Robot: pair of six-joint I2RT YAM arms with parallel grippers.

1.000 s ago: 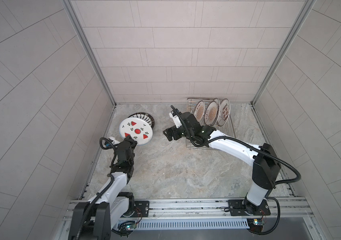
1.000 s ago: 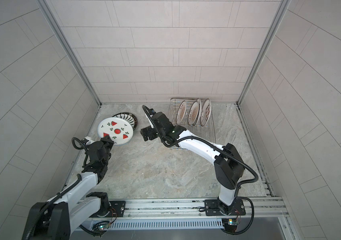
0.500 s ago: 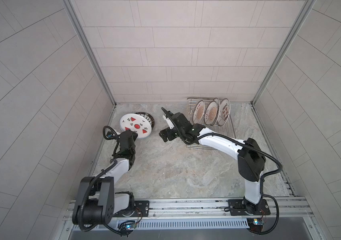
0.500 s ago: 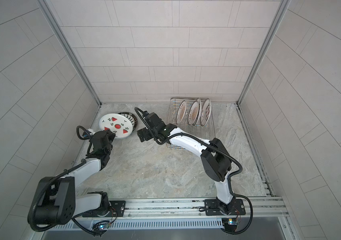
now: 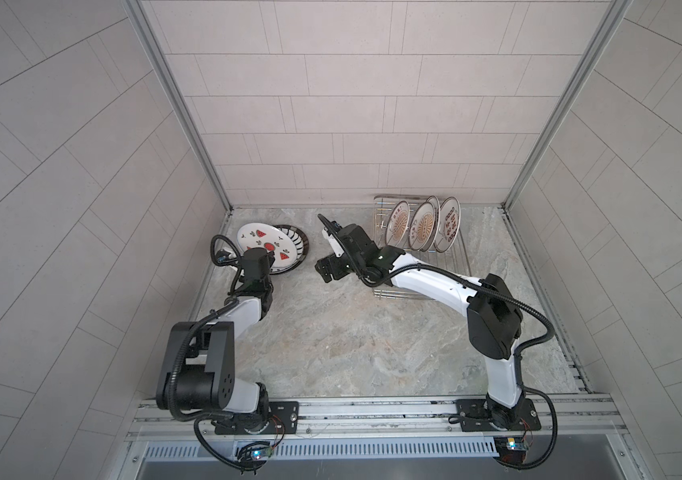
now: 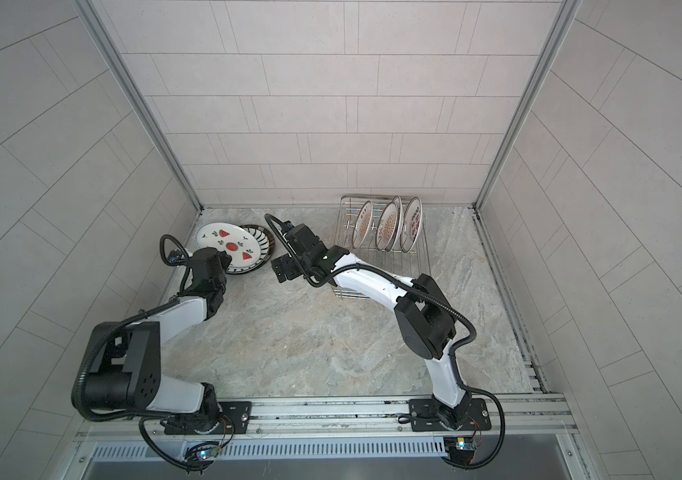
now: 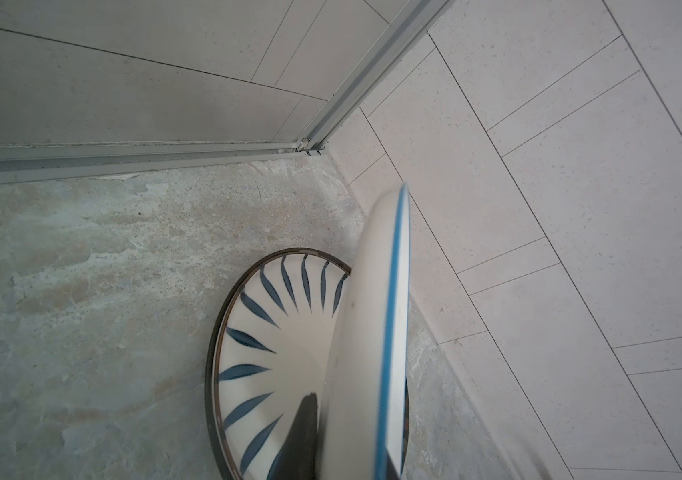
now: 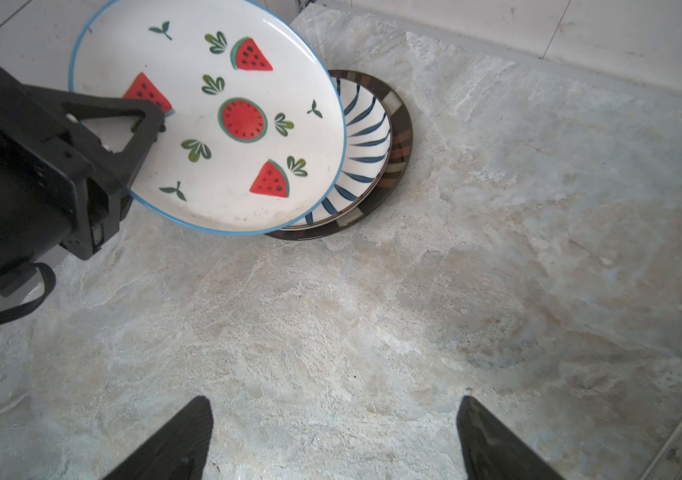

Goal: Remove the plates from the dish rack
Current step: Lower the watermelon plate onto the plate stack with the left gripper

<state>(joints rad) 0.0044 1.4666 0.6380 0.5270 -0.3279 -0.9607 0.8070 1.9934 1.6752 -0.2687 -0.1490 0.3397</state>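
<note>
The watermelon plate (image 7: 376,332) hangs off-center. I need to move my left gripper down and away from the nearby side next, to let go of the plate on the blue-striped plate (image 7: 301,356).
My left gripper (image 8: 152,120) is shut on the rim of a white watermelon plate (image 8: 214,124), also seen in both top views (image 5: 262,243) (image 6: 227,245). The plate tilts over a blue-striped plate (image 8: 366,137) that lies on a dark-rimmed plate (image 8: 401,141) in the back left corner. I cannot tell whether it touches them. In the left wrist view the held plate (image 7: 376,332) shows edge-on. The dish rack (image 5: 462,257) stands at the back right with four plates upright in it (image 5: 423,226). My right gripper (image 8: 333,405) hangs open over bare table, between the stack and the rack.
Tiled walls close in the table on the back and both sides, and the plate stack sits tight in the left corner (image 7: 310,147). The right forearm (image 5: 426,282) lies across the front of the rack. A metal rail (image 5: 372,409) runs along the front edge.
The left arm has carried the watermelon plate back and down over the corner stack. The right gripper has moved left, away from the rack, still open.
</note>
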